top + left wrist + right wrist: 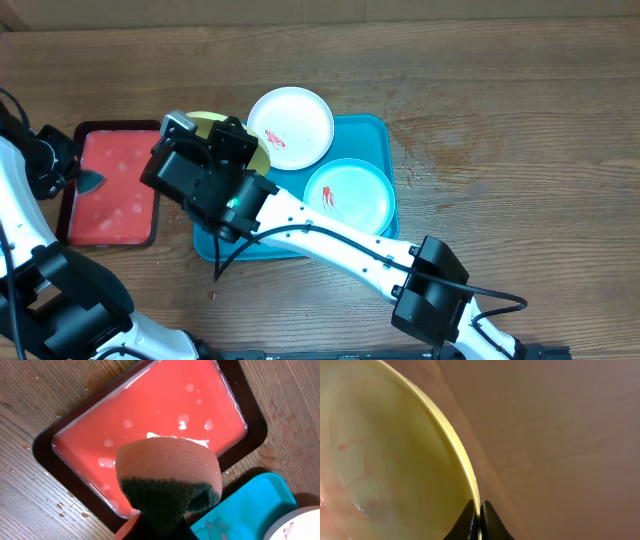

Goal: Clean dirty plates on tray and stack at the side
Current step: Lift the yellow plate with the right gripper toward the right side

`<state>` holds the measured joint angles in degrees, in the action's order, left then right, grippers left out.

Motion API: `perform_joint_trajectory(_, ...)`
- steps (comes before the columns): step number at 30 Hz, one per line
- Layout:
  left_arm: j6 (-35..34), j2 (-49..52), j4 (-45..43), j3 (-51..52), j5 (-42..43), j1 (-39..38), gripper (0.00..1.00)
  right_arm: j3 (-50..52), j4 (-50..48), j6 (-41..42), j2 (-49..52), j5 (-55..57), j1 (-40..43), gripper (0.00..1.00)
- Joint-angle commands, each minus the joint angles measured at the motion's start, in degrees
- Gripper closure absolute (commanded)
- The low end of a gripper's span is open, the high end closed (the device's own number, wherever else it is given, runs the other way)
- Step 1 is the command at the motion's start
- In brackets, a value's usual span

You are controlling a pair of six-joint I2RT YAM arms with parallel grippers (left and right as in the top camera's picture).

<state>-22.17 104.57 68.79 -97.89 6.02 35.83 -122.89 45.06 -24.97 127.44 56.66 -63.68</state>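
Note:
My right gripper has its plate, and the wood to the right past the tray in the overhead view is empty of plates. My right gripper should carry the plate there, go down and release it on that wood.
The yellow-green plate [210, 119] is at the teal-blue tray's [380, 130] left end, mostly hidden under my right arm. My right gripper [225, 140] is shut on its rim; the right wrist view shows both fingers [480, 520] pinching the edge of the plate [385, 460], which has faint red smears. The white plate [290, 125] and the light teal plate [350, 195] lie on the tray, each with red smears. My left gripper [70, 175] is shut on a sponge [167, 477] with a pink top and dark green scrub side, held above the red tray [150, 405].
The red tray [115, 185] with a dark rim lies left of the teal tray and holds a film of liquid. Water drops lie on the wood around it. The teal tray's corner [250, 505] and the white plate's edge [300, 525] show in the left wrist view.

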Motion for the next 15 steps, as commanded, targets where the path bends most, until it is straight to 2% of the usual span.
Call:
perform_joint_trajectory(1, -0.57, -0.85, -0.11, -0.83, 0.87, 1.25, 0.96, -1.64, -1.11, -4.74, -2.51, 5.07, 0.31, 0.96)
perform_joint_trajectory(6, -0.55, -0.85, -0.07, -0.83, 1.07, 1.31, 0.96, -1.64, -1.7, -10.88, -2.51, 5.73, 0.42, 0.96)
perform_joint_trajectory(9, -0.57, -0.85, 0.0, -0.83, 1.07, 1.31, 0.96, -1.64, -3.21, -9.51, -2.51, 6.34, 0.42, 0.96)
perform_joint_trajectory(12, -0.55, -0.85, 0.0, -0.83, 1.05, 1.31, 0.96, -1.57, 1.6, -3.23, -2.49, -2.27, 0.42, 0.96)
perform_joint_trajectory(14, -0.57, -0.85, 0.0, -0.83, 1.07, 1.31, 0.96, -1.55, 6.6, -3.61, -2.49, -11.28, 0.44, 0.96)
perform_joint_trajectory(15, -0.55, -0.85, -0.02, -0.83, 1.07, 1.31, 0.96, -1.55, 6.56, -3.54, -2.49, -10.8, 0.44, 0.96)
